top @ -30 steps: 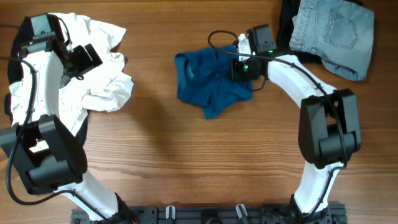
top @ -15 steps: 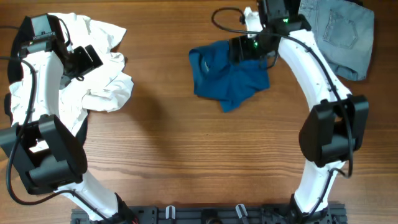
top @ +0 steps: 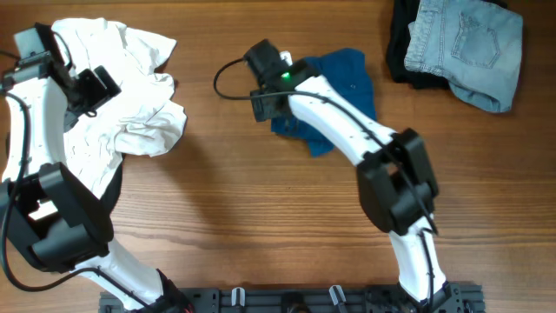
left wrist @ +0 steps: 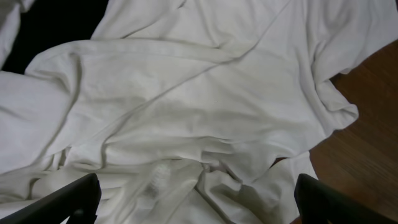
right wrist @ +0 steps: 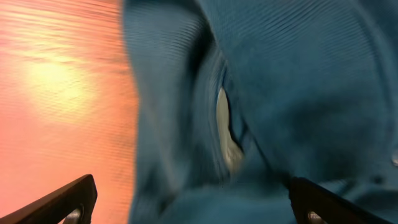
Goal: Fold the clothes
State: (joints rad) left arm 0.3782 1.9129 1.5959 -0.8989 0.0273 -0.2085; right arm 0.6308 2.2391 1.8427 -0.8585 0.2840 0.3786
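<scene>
The right gripper lowers toward the right in the overhead view onto the blue garment's folds by the pale tag (right wrist: 225, 146) next, since they bunch between its fingers.
A crumpled blue garment (top: 350, 76) lies on the wooden table at top centre. My right gripper (top: 271, 104) hangs open over its left edge; in the right wrist view the blurred blue cloth (right wrist: 280, 93) fills the space ahead of the right gripper (right wrist: 196, 208), and nothing is pinched. A heap of white clothing (top: 143, 91) lies at the top left. My left gripper (top: 94, 85) hovers open above it, and white folds (left wrist: 186, 106) spread under the left gripper (left wrist: 199, 205). Its dark fingertips (left wrist: 65, 202) stand wide apart.
Light blue jeans (top: 469, 43) lie folded at the top right on a black garment (top: 402, 48). Bare wood (top: 261, 217) covers the table's middle and front. A black rail (top: 295, 300) runs along the near edge.
My right gripper opened, let go of the blue garment and swung left to its left edge. The garment now lies farther right. The left arm shifted slightly left.
</scene>
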